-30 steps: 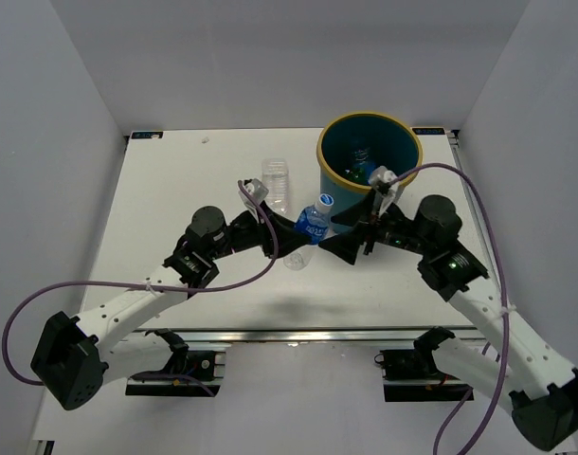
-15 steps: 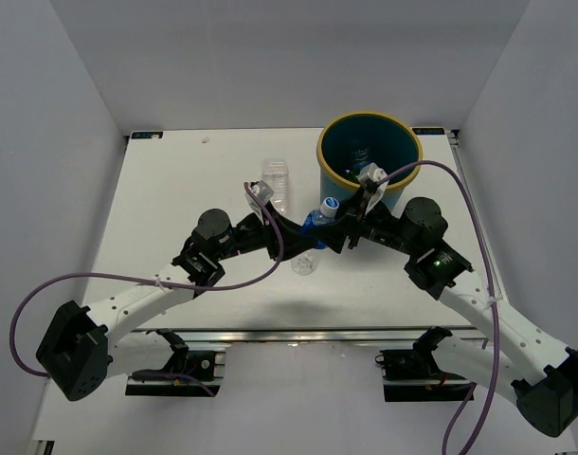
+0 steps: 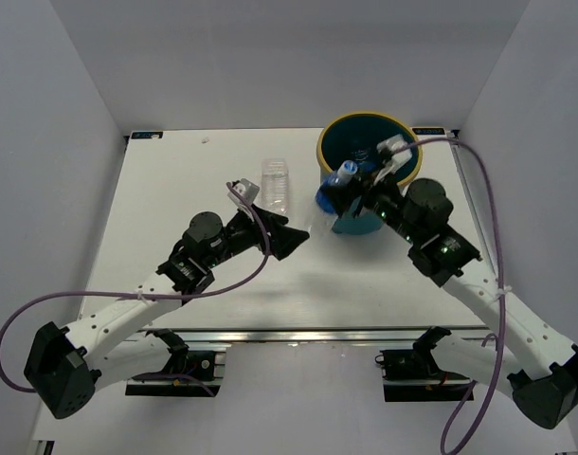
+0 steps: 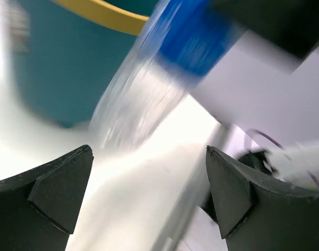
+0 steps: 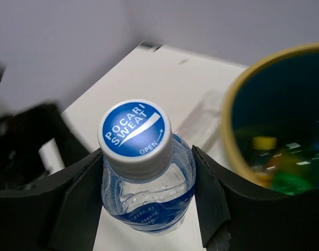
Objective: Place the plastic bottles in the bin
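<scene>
My left gripper is above and inward of the larger bottle's near end (image 3: 277,206), which is still outside the bin. My left gripper will turn outward and lower onto it.
My right gripper (image 3: 340,190) is shut on the clear bottle with the blue label and cap (image 3: 333,192), holding it in the air against the left side of the bin's yellow rim (image 3: 365,118). In the right wrist view both fingers (image 5: 78,193) press the bottle (image 5: 144,201) just under its cap, and the teal bin (image 5: 228,125) is to the right with blurred green and yellow shapes inside. My left gripper (image 3: 294,241) stands open over the table with nothing in it. Its wrist view shows the bottle (image 4: 164,63) blurred above the jaws, beside the bin (image 4: 49,63).
A larger clear bottle (image 3: 276,182) lies on the white table (image 3: 175,190) left of the bin, beyond my left gripper; it also shows faintly in the right wrist view (image 5: 201,117). Purple cables trail from both arms. Grey walls close in the table.
The left gripper let go of the blue-capped bottle, opened and drew back to the left. The right gripper shut on the bottle and lifted it up to the bin's rim.
</scene>
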Robot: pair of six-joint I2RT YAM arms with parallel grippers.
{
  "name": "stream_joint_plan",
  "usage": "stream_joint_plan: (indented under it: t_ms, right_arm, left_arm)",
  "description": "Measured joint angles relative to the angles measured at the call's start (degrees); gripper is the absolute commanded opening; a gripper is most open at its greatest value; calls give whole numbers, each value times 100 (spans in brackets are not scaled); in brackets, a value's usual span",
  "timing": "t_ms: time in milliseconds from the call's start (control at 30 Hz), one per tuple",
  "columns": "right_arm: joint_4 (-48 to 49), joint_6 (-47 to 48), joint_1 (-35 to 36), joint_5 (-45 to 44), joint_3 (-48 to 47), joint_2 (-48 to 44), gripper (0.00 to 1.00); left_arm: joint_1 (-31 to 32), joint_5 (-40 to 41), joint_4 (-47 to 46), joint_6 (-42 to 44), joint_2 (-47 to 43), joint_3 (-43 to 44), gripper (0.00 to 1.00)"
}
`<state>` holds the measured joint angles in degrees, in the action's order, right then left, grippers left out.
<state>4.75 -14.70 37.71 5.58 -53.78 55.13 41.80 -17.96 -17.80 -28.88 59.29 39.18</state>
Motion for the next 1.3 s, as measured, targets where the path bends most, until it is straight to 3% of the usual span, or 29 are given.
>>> stream_joint_plan:
  t_ms: [233,367,433,533,600,833,1033,1300]
  right_arm:
    - [-533,422,-293,-2096,-2391,708,20]
    - [-529,680,-468,-2640,-2730,909,24]
    - [-553,776,-599,-2802,-2739,1088,34]
    - [-634,879,-883,-2865,-2660,1480,80]
    - [-839,957,-1027,-2741,-2605,1718,89]
    - [-1519,1174,-1104,-2033,-2597,1725,89]
    - [-1493,1080,-1102,-1860,-2232,431,89]
    - [-1497,295,-1106,-2264,-649,-1158,89]
  left_arm:
    - [-48,1589,767,37,-354,44,98]
    - [-127,2094,1150,-9,-90,251,98]
    - [-175,2291,1272,-31,138,402,98]
    - [-280,2476,1353,-7,511,581,98]
    - [-391,2500,1403,-2,748,660,98]
    - [-1016,2166,1342,-2,1637,815,98]
    - [-1239,1902,1283,188,2599,1209,98]
    - [-1239,2063,1576,387,3845,2039,98]
